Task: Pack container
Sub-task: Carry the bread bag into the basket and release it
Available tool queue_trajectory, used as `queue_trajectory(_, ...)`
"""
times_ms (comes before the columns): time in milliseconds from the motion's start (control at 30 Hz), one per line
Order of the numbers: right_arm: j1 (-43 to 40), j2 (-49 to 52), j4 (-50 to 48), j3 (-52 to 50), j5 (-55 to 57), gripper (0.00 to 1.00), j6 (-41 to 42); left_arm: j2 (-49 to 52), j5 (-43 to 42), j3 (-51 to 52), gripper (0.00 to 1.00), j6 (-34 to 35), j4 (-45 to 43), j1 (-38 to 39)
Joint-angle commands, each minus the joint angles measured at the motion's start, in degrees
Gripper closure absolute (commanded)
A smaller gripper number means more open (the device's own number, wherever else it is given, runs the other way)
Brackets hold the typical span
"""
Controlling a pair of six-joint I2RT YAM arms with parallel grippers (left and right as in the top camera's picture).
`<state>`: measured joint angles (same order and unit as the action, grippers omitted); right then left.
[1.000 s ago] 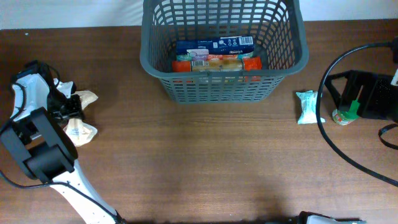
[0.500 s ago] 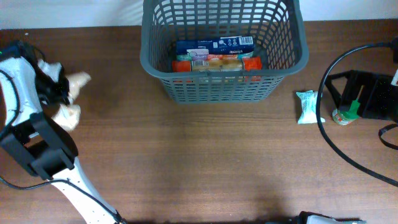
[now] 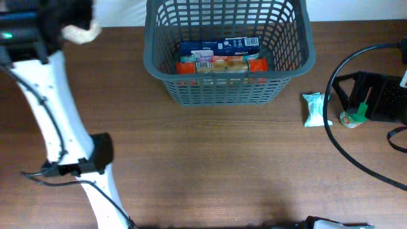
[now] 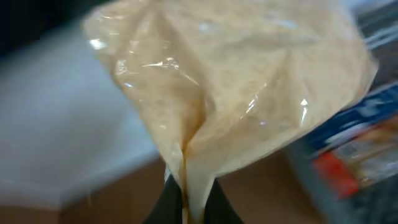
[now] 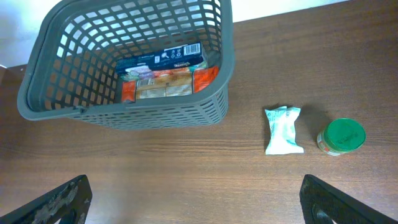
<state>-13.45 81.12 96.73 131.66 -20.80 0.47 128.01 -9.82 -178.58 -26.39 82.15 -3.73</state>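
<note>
I need to carry the beige bag over the container (image 3: 299, 60) with my left gripper, then down inside by the container's near side (image 3: 220, 65) and let it go there, because the bag is still outside.
The dark grey mesh container (image 3: 299, 60) stands at the back centre; it also shows in the right wrist view (image 5: 217, 102). Inside lie a blue box (image 3: 219, 46) and orange-red packets (image 3: 222, 65). My left gripper (image 3: 60, 22) is shut on a beige clear-plastic bag (image 3: 82, 32), held up at the back left, left of the container. In the left wrist view the bag (image 4: 230, 93) fills the frame and the fingers (image 4: 189, 202) pinch its lower edge. My right gripper (image 5: 199, 205) is open and empty high above the table to the right of the container.
A white-teal packet (image 3: 314, 109) and a green-lidded jar (image 3: 351, 117) lie right of the container. My black right gripper and a looping black cable (image 3: 331, 127) are at the far right. The white left arm (image 3: 57, 127) crosses the table's left side.
My left gripper has lifted the beige bag off the table at the left and carried it up and back, toward the container's left side. The right side has not changed.
</note>
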Motion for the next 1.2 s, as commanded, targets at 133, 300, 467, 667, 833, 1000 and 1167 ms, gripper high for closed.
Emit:
queue_trajectory(133, 0.3, -0.1, 0.0, -0.1, 0.5, 0.0, -0.5, -1.7, -2.8, 2.9, 0.98, -23.8, -9.1, 19.5)
queue_trajectory(300, 0.3, -0.1, 0.6, -0.1, 0.5, 0.0, -0.5, -0.3, -2.9, 15.1, 0.98, -24.7, -18.6, 25.4)
queue_trajectory(467, 0.3, -0.1, 0.6, -0.1, 0.5, 0.0, -0.5, 4.6, -2.9, 27.8, 0.98, -24.7, -25.2, 29.2)
queue_trajectory(667, 0.3, -0.1, 0.6, -0.1, 0.5, 0.0, -1.2, 9.3, -2.2, 30.3, 0.98, -20.5, -23.5, 32.5)
queue_trajectory(833, 0.3, -0.1, 0.6, -0.1, 0.5, 0.0, -1.1, 10.6, -2.4, 30.3, 0.98, -19.9, -21.6, 34.4)
queue_trajectory(1000, 0.3, -0.1, 0.6, -0.1, 0.5, 0.0, -1.2, 11.5, -2.4, 30.4, 0.98, -19.5, -20.6, 35.8)
queue_trajectory(1167, 0.3, -0.1, 0.6, -0.1, 0.5, 0.0, -1.2, 11.5, -1.9, 30.3, 0.98, -19.0, -20.5, 36.6)
